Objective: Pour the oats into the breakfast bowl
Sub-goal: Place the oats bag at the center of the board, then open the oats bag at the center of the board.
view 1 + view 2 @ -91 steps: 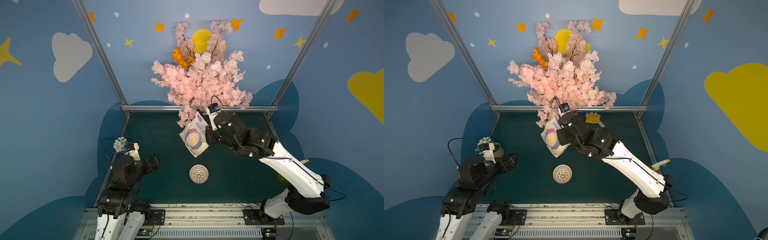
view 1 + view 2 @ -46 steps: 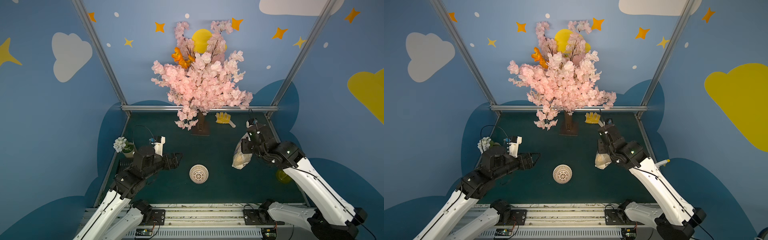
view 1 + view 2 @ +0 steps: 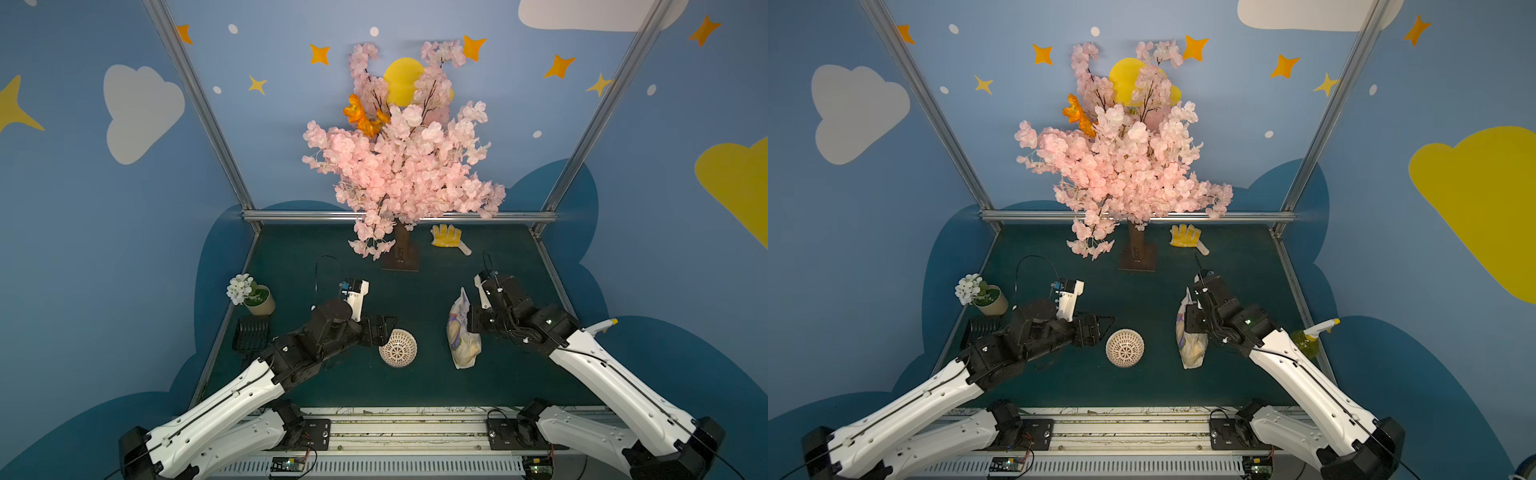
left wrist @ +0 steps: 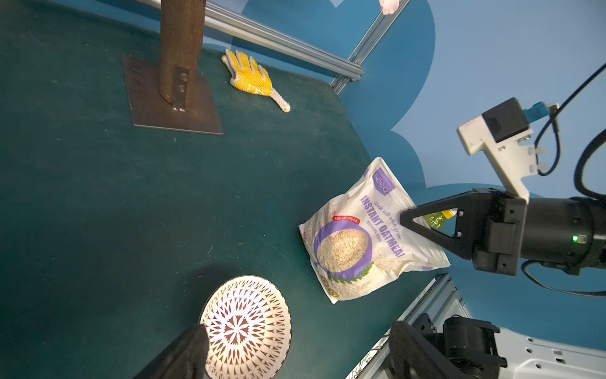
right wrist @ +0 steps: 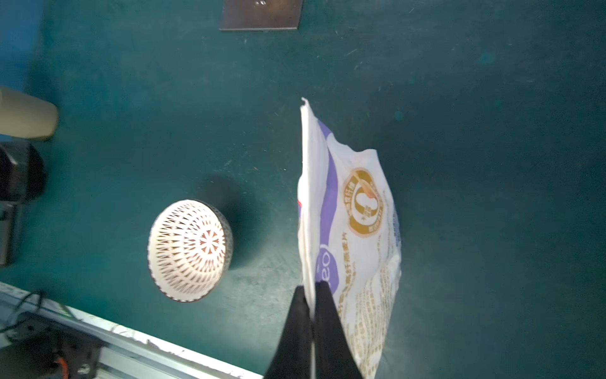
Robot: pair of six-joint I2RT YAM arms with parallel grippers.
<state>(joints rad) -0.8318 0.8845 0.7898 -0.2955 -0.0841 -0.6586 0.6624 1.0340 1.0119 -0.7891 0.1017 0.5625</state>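
Note:
My right gripper will next move toward the bowl, over the bare mat point(image 3: 437, 350) point(image 5: 270, 278) beside it, and let go of the bag there, because there is still a gap between the bag and the bowl.
The breakfast bowl point(image 3: 398, 348) point(image 3: 1125, 348), cream-white with a lattice pattern, stands upright near the front middle of the green mat. It looks empty in the left wrist view point(image 4: 246, 328). My left gripper point(image 3: 381, 330) point(image 4: 296, 331) is open right beside the bowl's left side, holding nothing. One of its fingers point(image 4: 183, 354) overlaps the bowl's rim. The oats point(image 3: 461, 332) point(image 4: 357, 242) are in a white bag with purple print that hangs to the right of the bowl. My right gripper point(image 5: 310, 288) point(image 3: 1188, 320) is shut on the bag's upper edge.
A pink blossom tree on a brown base plate point(image 3: 401, 257) stands at the back middle, with a yellow glove point(image 3: 446, 237) to its right. A beige flower pot point(image 3: 259, 301) and a black slotted spatula point(image 3: 251, 334) sit at the left edge. A spray bottle point(image 3: 1308, 336) stands at the right edge.
My right arm has carried the bag from under the tree to the right of the bowl and lowered it. My left arm has reached from the left edge to the bowl.

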